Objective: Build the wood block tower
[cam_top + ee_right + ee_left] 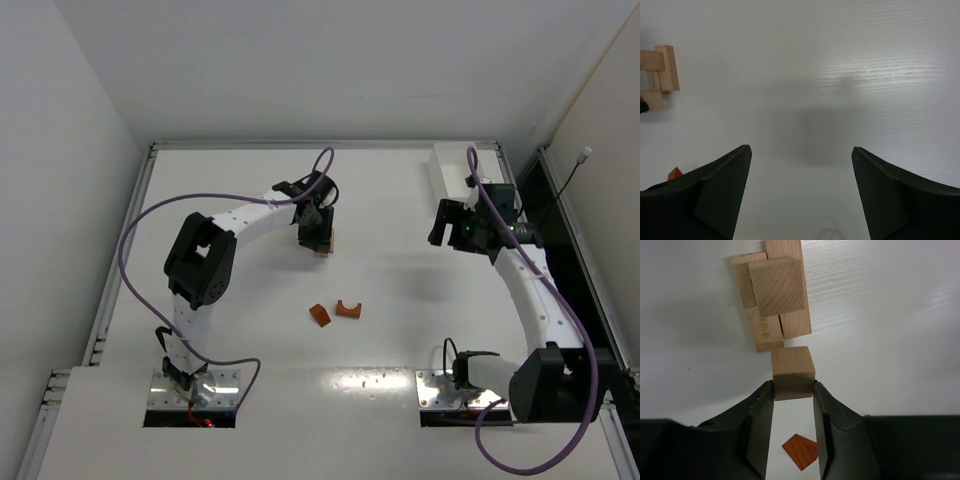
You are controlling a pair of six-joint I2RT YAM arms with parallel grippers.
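Observation:
My left gripper holds the cube and will next move outward to release it on the bars' near ends just outward of its fingers, as those are bare.
My left gripper (793,387) is shut on a pale tan cube (792,371), held just on the near side of a small stack of tan blocks. That stack is two tan bars (771,325) lying side by side with a tan cube (777,286) on top. In the top view the left gripper (316,232) hangs over these blocks (325,245) at the table's middle back. A reddish-orange wedge (320,316) and an orange arch (349,310) lie loose nearer the arms. The wedge also shows between my left fingers (800,451). My right gripper (447,222) is open and empty (800,150) above bare table.
A white rectangular tray (455,170) stands at the back right, behind the right gripper. In the right wrist view the tan blocks (659,74) sit at the far left edge, with a bit of an orange piece (674,173) beside the left finger.

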